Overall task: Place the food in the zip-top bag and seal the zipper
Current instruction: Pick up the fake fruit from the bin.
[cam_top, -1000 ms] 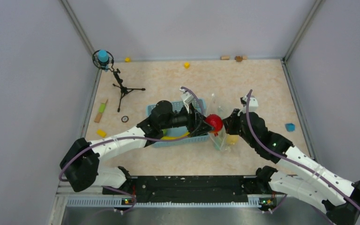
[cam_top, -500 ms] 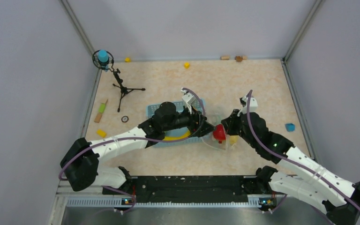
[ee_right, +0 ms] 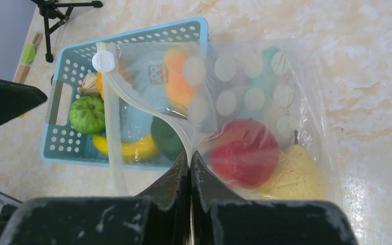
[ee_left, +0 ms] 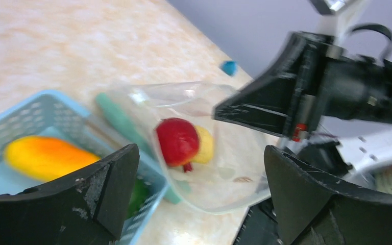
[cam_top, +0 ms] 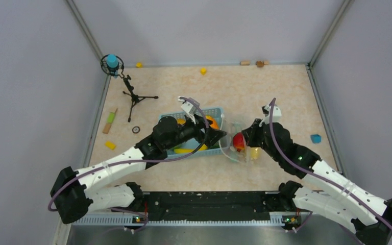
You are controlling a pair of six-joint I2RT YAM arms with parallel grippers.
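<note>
I need to swing my left gripper to the left in the top view and then lower it.
The clear zip-top bag [ee_right: 265, 97] lies beside the light-blue basket [ee_right: 127, 38], its mouth facing the basket. A red fruit [ee_right: 245, 151] and a yellow pear [ee_right: 296, 176] sit inside the bag. My right gripper [ee_right: 190, 155] is shut on the zipper [ee_right: 113, 127] rim. My left gripper [ee_left: 201, 199] is open and empty, over the basket's right end [cam_top: 212, 133], facing the bag mouth [ee_left: 199, 153]. The basket holds an orange fruit [ee_left: 43, 155], a light green fruit [ee_right: 87, 114], a dark green one [ee_right: 166, 138] and a banana [ee_right: 127, 148].
A teal stick [ee_left: 117, 120] lies between basket and bag. A small black tripod [cam_top: 132, 97] stands at the back left. A green-and-wood stick [cam_top: 109, 121] and yellow blocks [cam_top: 111, 145] lie by the left wall, and a blue block [cam_top: 315, 138] lies right of the bag.
My left gripper let go of the red fruit, which now lies in the bag. It opened wide and drew back left over the basket. The bag sagged lower.
</note>
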